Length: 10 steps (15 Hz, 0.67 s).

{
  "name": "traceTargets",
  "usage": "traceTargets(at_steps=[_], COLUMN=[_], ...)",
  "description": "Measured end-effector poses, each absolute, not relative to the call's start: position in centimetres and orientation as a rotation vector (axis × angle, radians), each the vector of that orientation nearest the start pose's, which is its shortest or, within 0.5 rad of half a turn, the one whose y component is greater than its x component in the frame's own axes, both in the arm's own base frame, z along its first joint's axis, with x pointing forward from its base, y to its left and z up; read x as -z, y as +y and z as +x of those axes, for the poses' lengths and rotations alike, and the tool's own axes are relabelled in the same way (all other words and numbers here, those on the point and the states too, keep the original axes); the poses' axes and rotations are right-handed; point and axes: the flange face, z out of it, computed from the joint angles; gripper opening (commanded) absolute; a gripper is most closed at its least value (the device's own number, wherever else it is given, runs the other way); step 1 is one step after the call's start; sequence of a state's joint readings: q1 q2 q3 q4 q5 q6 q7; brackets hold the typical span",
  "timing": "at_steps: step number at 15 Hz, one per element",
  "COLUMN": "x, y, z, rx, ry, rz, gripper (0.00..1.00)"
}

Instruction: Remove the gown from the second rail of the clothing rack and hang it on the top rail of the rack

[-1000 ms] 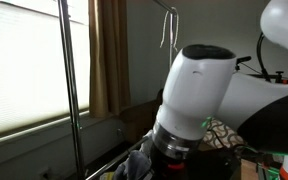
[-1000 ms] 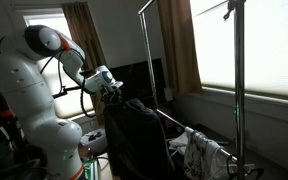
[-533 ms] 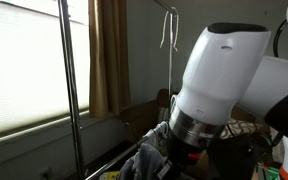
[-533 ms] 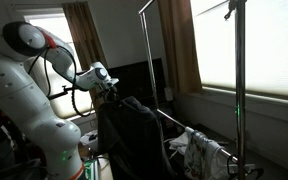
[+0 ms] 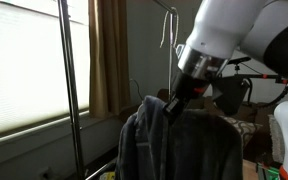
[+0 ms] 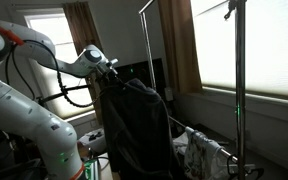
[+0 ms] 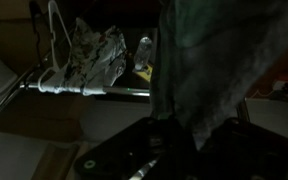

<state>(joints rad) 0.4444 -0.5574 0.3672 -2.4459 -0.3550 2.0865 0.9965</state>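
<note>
The rack's top bar (image 6: 145, 8) is well above my gripper, so I need to lift my gripper high, tilt it level and bring the gown (image 6: 136, 130) over the bar to release it.
The gown (image 5: 174, 145) is a dark grey garment, hanging in folds from my gripper (image 5: 176, 103), which is shut on its upper part. In an exterior view the gown (image 6: 136, 130) looks black and hangs beside the rack, clear of the second rail (image 6: 189, 130). The rack's top rail (image 6: 146, 6) runs high above between tall poles (image 6: 237, 80). In the wrist view the gown (image 7: 209, 60) falls across the frame and my gripper (image 7: 189, 140) is dark, closed around the cloth.
A white patterned cloth (image 6: 199, 150) lies bunched on the lower rail, also in the wrist view (image 7: 89, 55). A metal hook (image 5: 166, 30) hangs by brown curtains (image 5: 109, 50). Bright blinds (image 5: 24, 60) fill the window. A rack pole (image 5: 71, 90) stands near.
My gripper has risen and moved away from the second rail, lifting the gown from low near the rail to hanging free at mid height.
</note>
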Motion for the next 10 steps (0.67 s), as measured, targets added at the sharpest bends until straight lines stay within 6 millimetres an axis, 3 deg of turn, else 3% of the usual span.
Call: traceTargets(at_steps=[3, 5, 9, 10], x=[-57.2, -60.2, -60.6, -61.5], y=[27.6, 26.9, 26.8, 26.3], z=[28.1, 27.5, 27.5, 28.0], rx=[0.988, 1.047, 1.07, 1.103], ry=[0.093, 0.118, 0.13, 0.131], rz=[-3.193, -3.182, -3.188, -3.187], gripper=[0.05, 0.01, 0.02, 0.02])
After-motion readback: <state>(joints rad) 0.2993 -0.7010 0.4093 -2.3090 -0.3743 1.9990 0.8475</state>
